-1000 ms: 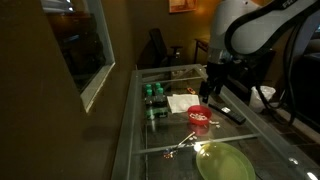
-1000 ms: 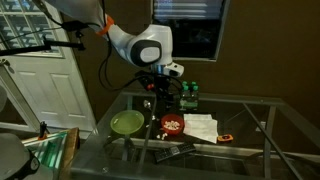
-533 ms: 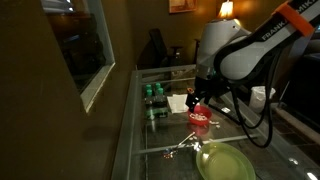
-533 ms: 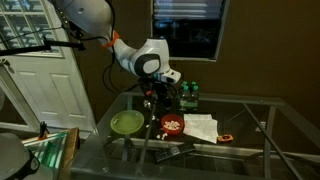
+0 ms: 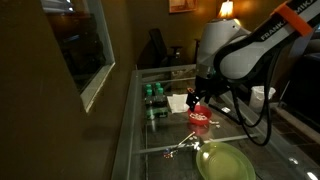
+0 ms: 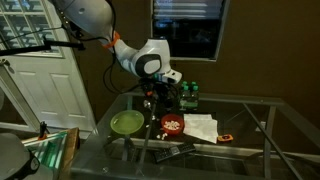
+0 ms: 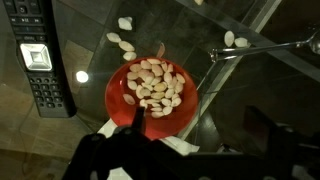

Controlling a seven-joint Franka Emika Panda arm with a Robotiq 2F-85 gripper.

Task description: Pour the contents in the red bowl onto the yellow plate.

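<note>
The bowl's far rim (image 7: 190, 121) is just below my gripper, so my gripper needs to go down next with its open fingers on both sides of that rim and close them there.
The red bowl (image 7: 150, 92) sits on the glass table and holds the contents (image 7: 155, 84), small pale pieces. It shows in both exterior views (image 5: 200, 118) (image 6: 172, 125). The green plate (image 5: 225, 162) (image 6: 127, 122) lies beside it, empty, and is out of the wrist view. My gripper (image 7: 195, 125) is open just above the bowl. Both fingers are still higher than the bowl's far rim, so the jaws don't straddle the rim yet. In both exterior views the gripper (image 5: 197, 101) (image 6: 164, 104) is right over the bowl.
A black remote (image 7: 38, 60) lies next to the bowl. Loose pale pieces (image 7: 122, 45) and a metal utensil (image 7: 262, 48) lie on the glass. White paper (image 6: 200, 126) is under the bowl's side. Green bottles (image 5: 153, 95) (image 6: 186, 95) stand behind.
A second ago the arm stood higher and farther back; it has swung in and down over the red bowl. Over the last half second nothing visibly moved.
</note>
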